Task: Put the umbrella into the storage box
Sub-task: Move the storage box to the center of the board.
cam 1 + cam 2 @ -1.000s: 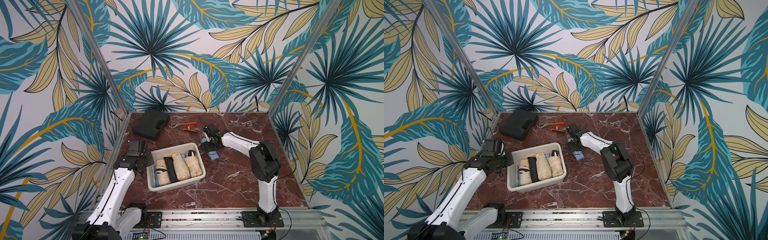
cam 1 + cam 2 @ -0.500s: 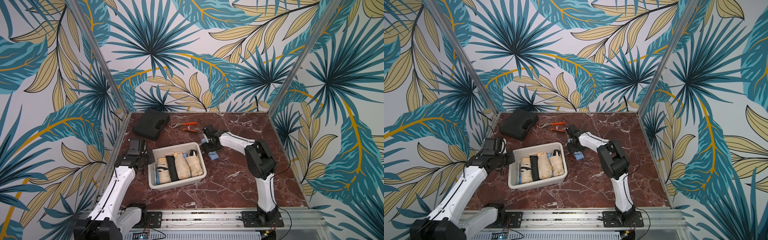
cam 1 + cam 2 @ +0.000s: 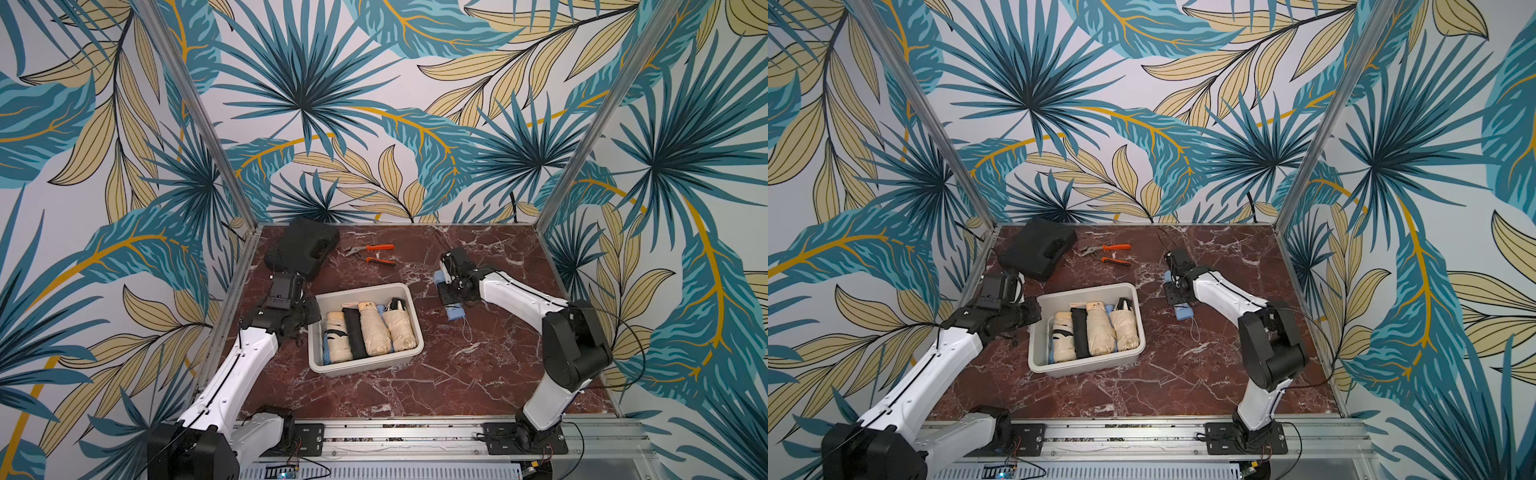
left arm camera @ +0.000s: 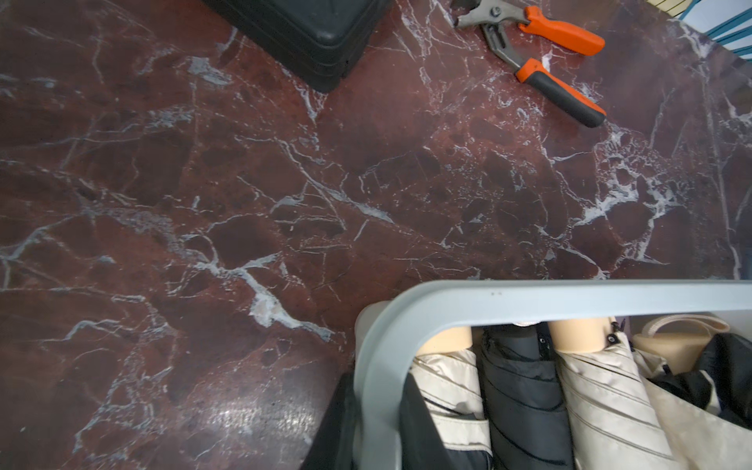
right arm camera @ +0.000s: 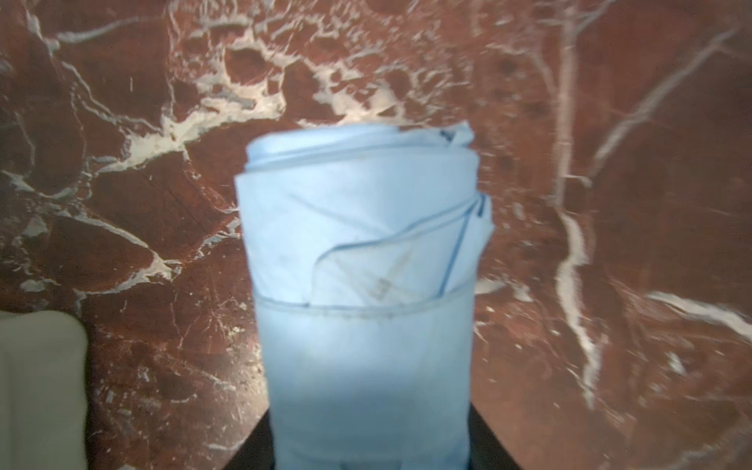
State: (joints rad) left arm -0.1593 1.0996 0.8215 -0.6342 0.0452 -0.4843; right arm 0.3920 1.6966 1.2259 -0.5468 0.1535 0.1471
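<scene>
Next, my left gripper will slide the storage box's held rim [image 3: 313, 333] [image 4: 380, 403] toward the light blue umbrella and then release the storage box's rim, since bare table separates the storage box from that umbrella.
A light blue folded umbrella [image 3: 455, 312] [image 3: 1184, 312] [image 5: 362, 228] is held just above the red marble table, to the right of the storage box. My right gripper [image 3: 451, 294] [image 3: 1177, 292] [image 5: 368, 447] is down over its middle, with a black finger pressed against each side, shut on it. The storage box [image 3: 370, 366] [image 3: 1088, 368] [image 4: 529, 301] is a white tub in the middle of the table. It holds several folded umbrellas [image 3: 374, 332], beige and black. My left gripper [image 3: 309, 320] [image 3: 1034, 316] [image 4: 378, 431] is shut on the box's left rim.
A black moulded case [image 3: 301, 251] [image 4: 309, 36] sits at the back left corner. Orange-handled pliers [image 3: 372, 253] [image 4: 545, 61] lie open behind the box. Patterned walls stand close on three sides.
My right gripper's jaws have closed in on the blue umbrella and moved it to the right, and the right arm's elbow has swung well out to the right. The left gripper has stayed on the box rim.
</scene>
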